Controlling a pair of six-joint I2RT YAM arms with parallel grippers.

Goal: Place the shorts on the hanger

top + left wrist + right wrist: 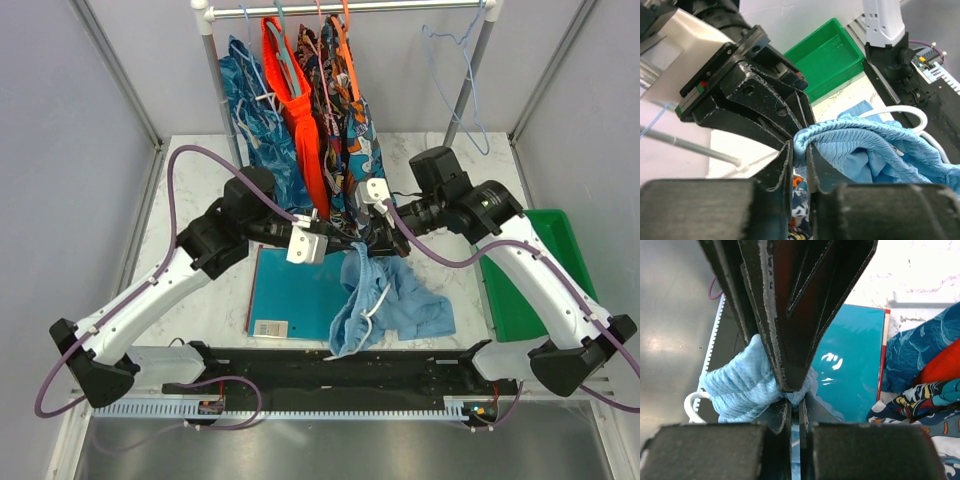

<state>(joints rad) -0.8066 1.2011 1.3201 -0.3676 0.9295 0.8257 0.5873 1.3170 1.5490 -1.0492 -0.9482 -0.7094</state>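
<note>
The shorts' waistband hangs bunched, so my right gripper will move up, away from my left gripper. It will then go down onto the tabletop between the folder and the bin and let go.
The light sky-blue shorts (395, 300) hang over the table's middle, held up by the waistband, with white drawstrings dangling. My left gripper (348, 246) and right gripper (378, 240) meet tip to tip on that waistband. In the left wrist view my left gripper (799, 147) is shut on the ribbed waistband of the shorts (875, 145). In the right wrist view my right gripper (795, 402) is shut on the shorts (740, 385) right below the left gripper's fingers. The pale blue wire hanger (458, 118) hangs empty on the right of the rack, apart from both grippers.
The clothes rack (205, 15) stands at the back with leafy dark blue shorts (255, 110), orange shorts (300, 110) and patterned clothes (350, 130). A teal folder (295, 290) lies under the left gripper. A green bin (535, 270) sits right.
</note>
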